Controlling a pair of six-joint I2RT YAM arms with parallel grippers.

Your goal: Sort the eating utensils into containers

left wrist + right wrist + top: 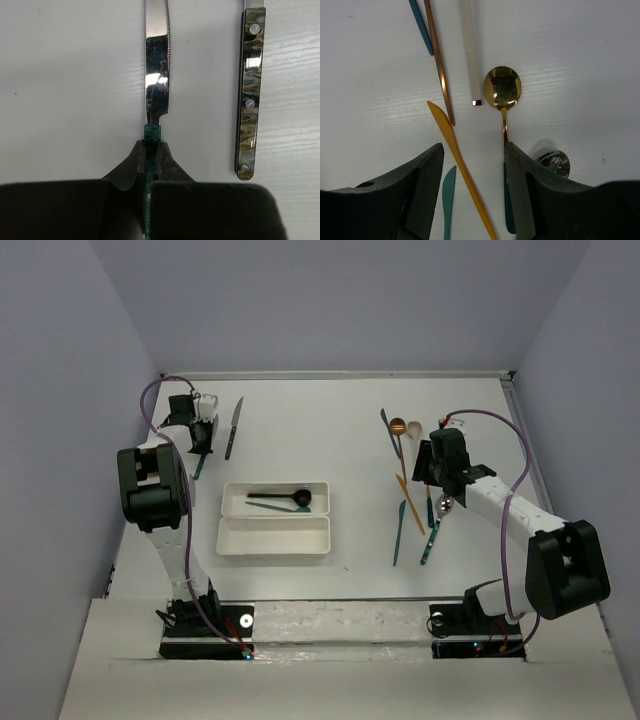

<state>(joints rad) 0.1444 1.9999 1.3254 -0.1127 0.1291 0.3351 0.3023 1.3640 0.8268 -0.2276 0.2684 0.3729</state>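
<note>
My left gripper lifts with the knife next, swings back over the near white container, turns the blade lengthwise and lowers it inside, since that container stands empty.
My left gripper [151, 145] is shut on the teal handle of a silver-bladed knife [157, 75] that lies on the table at the far left [200, 466]. A second knife with a marbled dark handle [250, 95] lies just to its right. My right gripper [474, 150] hangs open and holds nothing, above an orange knife [462, 165], a teal knife [448, 195] and a gold spoon [502, 87]. Two white containers stand mid-table. The far one [275, 484] holds a black spoon [290, 499]; the near one [273, 537] shows only white inside.
Around the right gripper lie a copper spoon [398, 427], a cream handle [469, 50], a dark blue utensil [421, 27] and a silver spoon bowl [554, 162]. Walls close the table at the back and on both sides.
</note>
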